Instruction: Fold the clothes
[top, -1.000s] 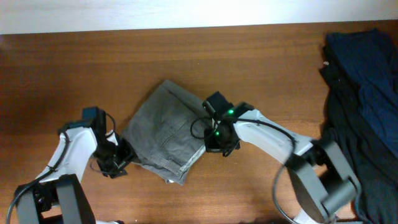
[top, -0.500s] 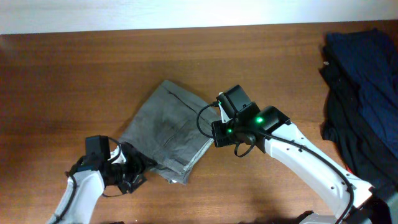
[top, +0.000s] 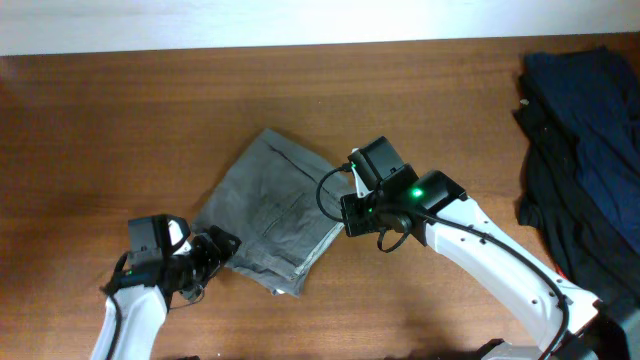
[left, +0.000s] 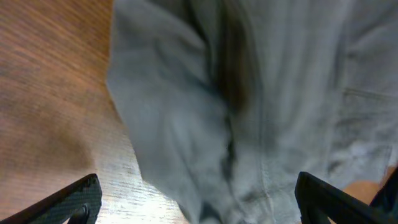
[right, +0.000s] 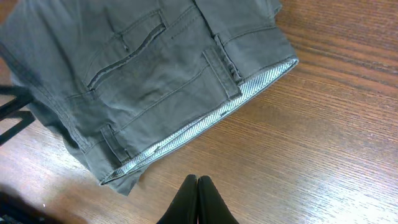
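Note:
The robot's left gripper needs to push outward and to the right in the overhead view onto the shorts' near edge (top: 224, 224) (left: 196, 196), which lies outward of it, unpinched between spread fingers.
The clothes, grey-olive shorts (top: 268, 212), lie folded into a rough diamond at mid-table. Their waistband shows a pale striped lining (right: 219, 116) along the lower right edge. My left gripper (top: 220, 244) stands open at the shorts' lower left corner. In the left wrist view the cloth (left: 249, 99) fills the frame and its edge lies between my two wide-spread fingers (left: 76, 198), not pinched. My right gripper (top: 346, 218) is shut and holds nothing. It hovers over bare wood just off the waistband edge, its fingertips (right: 198, 194) pressed together.
A heap of navy and black garments (top: 580, 150) lies along the table's right edge. The brown wooden table (top: 150, 120) runs up to a white wall at the back.
My left gripper has opened wide and let go of the shorts' corner after drawing toward the front. The right arm rose well above the waistband, then stayed still.

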